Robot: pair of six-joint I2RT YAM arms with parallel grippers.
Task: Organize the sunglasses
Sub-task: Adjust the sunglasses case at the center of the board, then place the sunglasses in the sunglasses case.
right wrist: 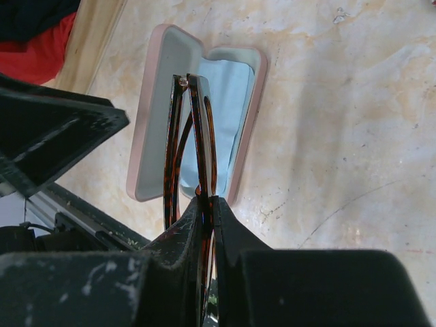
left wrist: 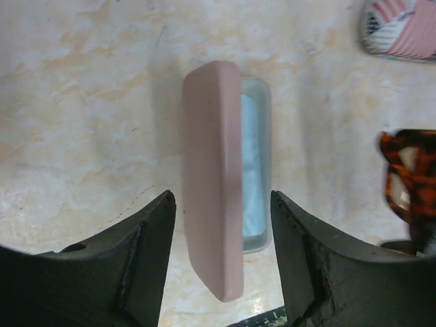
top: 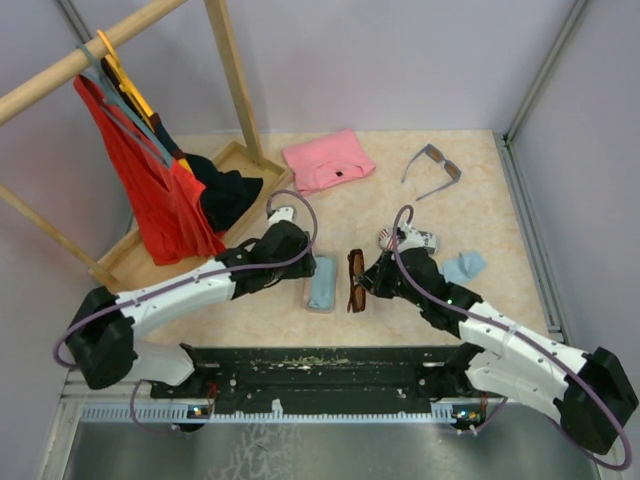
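Next, my right gripper moves to the left in the top view, then down to release the sunglasses on the case's blue cloth (top: 323,282) (right wrist: 229,102), since the case's lid stands open.
My right gripper (top: 366,283) is shut on the folded brown sunglasses (top: 355,280), also seen in the right wrist view (right wrist: 192,146), and holds them just right of the open pink case (top: 322,283). The case (right wrist: 197,109) lies open with a light blue cloth (right wrist: 221,102) inside. My left gripper (top: 300,262) is open, its fingers either side of the raised pink lid (left wrist: 212,170). The grey-blue sunglasses (top: 433,170) lie unfolded at the far right of the table. The brown pair shows at the right edge of the left wrist view (left wrist: 409,174).
A flag-patterned case (top: 410,239) and a light blue cloth (top: 464,266) lie just behind my right arm. A pink folded cloth (top: 328,159) lies at the back. A wooden rack with hanging clothes (top: 150,170) stands at the left on a wooden tray (top: 225,165).
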